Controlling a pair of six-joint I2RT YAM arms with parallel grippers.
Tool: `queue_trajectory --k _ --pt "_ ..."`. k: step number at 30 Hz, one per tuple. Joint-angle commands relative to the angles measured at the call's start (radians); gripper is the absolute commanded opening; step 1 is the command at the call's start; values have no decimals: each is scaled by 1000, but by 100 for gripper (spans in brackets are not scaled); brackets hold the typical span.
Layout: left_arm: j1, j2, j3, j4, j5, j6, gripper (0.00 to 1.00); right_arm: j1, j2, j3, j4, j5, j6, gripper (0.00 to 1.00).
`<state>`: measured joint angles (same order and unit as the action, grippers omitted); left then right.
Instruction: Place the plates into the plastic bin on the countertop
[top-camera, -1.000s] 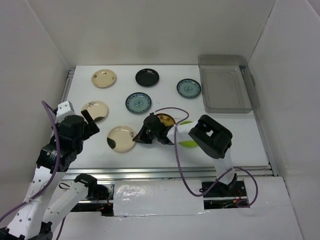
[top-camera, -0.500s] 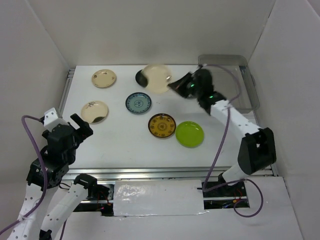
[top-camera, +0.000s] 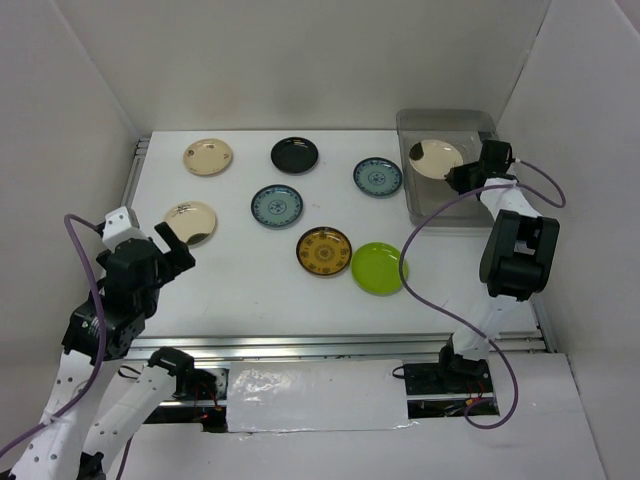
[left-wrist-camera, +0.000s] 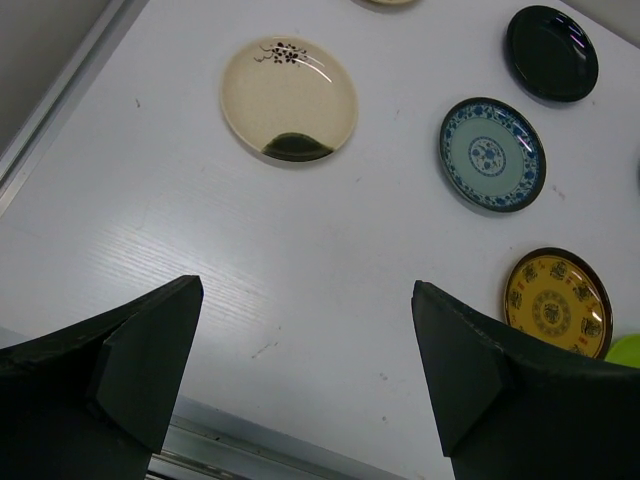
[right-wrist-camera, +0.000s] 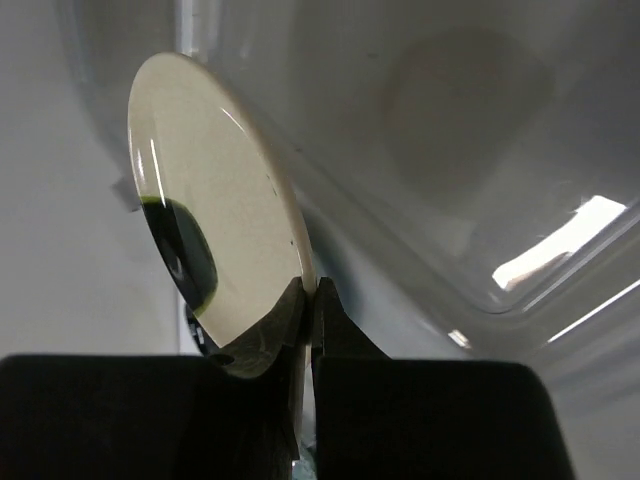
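The robot's left gripper isn't holding anything, and next it needs to go down and reach outward onto the near rim of the nearest cream plate with dark marks, which lies beyond it.
My right gripper (top-camera: 458, 176) is shut on the rim of a cream plate with a dark mark (top-camera: 434, 158), holding it over the far part of the clear plastic bin (top-camera: 470, 205); the wrist view shows the plate (right-wrist-camera: 215, 250) edge-on, pinched between the fingers above the bin floor (right-wrist-camera: 450, 160). On the white countertop (top-camera: 240, 290) lie a cream plate (top-camera: 208, 156), a black plate (top-camera: 294, 154), two blue-patterned plates (top-camera: 377, 177) (top-camera: 276, 206), a cream plate with dark marks (top-camera: 190, 222), an amber plate (top-camera: 324, 251) and a lime green plate (top-camera: 378, 268). My left gripper (top-camera: 160, 250) is open and empty near the front left (left-wrist-camera: 300, 380).
White walls enclose the countertop on three sides. A metal rail (top-camera: 330, 345) runs along the near edge. A purple cable (top-camera: 420, 260) loops from the right arm over the table's right side.
My right arm has carried the cream plate from over the back middle of the table to the right, over the bin. My left arm has shifted slightly.
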<state>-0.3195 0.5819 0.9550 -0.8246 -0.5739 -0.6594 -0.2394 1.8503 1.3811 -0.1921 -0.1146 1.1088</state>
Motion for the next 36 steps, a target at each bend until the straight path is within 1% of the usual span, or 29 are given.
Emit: queue_trajectory --k 1,4,5,8,9,10,11,13,14,15,16,17,18,19,20,22,24,25,26,27,28,29,30,31,32,33,34,35,36 --pt "-3 25 5 59 32 35 99 -8 30 56 -36 39 31 0" --pt "-3 59 10 58 40 29 99 -37 49 12 -24 43 77 0" --pt "-3 68 13 58 48 29 99 -43 55 6 -6 35 79 7" --pt "-4 124 18 59 74 26 99 -49 84 58 -76 64 51 17" --pt "-4 142 21 50 78 20 99 -49 98 73 -90 73 43 22" --pt "-3 177 34 39 88 17 99 -51 104 94 -118 84 36 30" --pt "-4 194 37 32 92 14 99 -51 108 98 -125 92 37 48" --pt "0 237 44 12 107 -12 99 -52 102 96 -144 101 39 58" --pt "16 249 38 13 132 -32 99 -51 86 90 -141 99 39 69" --pt "26 269 22 27 166 -40 99 -48 75 79 -139 99 33 71" --pt "40 279 11 34 224 -54 99 -44 60 73 -141 98 33 77" --pt "54 289 4 39 247 -72 99 -32 21 65 -136 93 28 83" --pt "97 315 -4 44 268 -116 99 -23 -3 46 -132 93 20 84" --pt "118 329 -18 56 317 -140 99 -12 -31 33 -121 101 11 100" --pt "170 343 -28 70 341 -185 99 11 -84 26 -118 110 3 100" --pt "221 378 -62 128 370 -233 99 41 -140 6 -109 109 -33 100" --pt "293 420 -87 157 364 -316 99 98 -218 -14 -119 102 -76 100" --pt "316 432 -96 194 370 -337 99 124 -283 -31 -104 98 -98 100" --pt "373 459 -108 211 376 -389 99 153 -324 -77 -90 73 -140 100" --pt "397 469 -134 241 382 -413 99 207 -359 -111 -40 49 -161 100" --pt "442 481 -153 305 382 -460 99 233 -434 -149 -3 11 -177 100" --pt "462 505 -188 344 381 -483 99 265 -472 -245 25 -99 -193 100" --pt "479 516 -211 396 381 -503 99 303 -511 -304 152 -188 -196 100" --pt "520 527 -240 448 388 -540 99 322 -584 -371 248 -291 -202 100" --pt "536 544 -304 585 400 -554 99 337 -615 -489 320 -386 -172 100" --pt "548 552 -338 667 405 -565 99 389 -646 -542 485 -540 -156 100" --pt "560 571 -373 858 408 -572 99 425 -699 -635 558 -603 -136 100" --pt "560 588 -424 922 393 -577 99 461 -723 -680 616 -647 -127 100" --pt "560 611 -441 980 382 -580 99 501 -741 -720 725 -701 -116 100"
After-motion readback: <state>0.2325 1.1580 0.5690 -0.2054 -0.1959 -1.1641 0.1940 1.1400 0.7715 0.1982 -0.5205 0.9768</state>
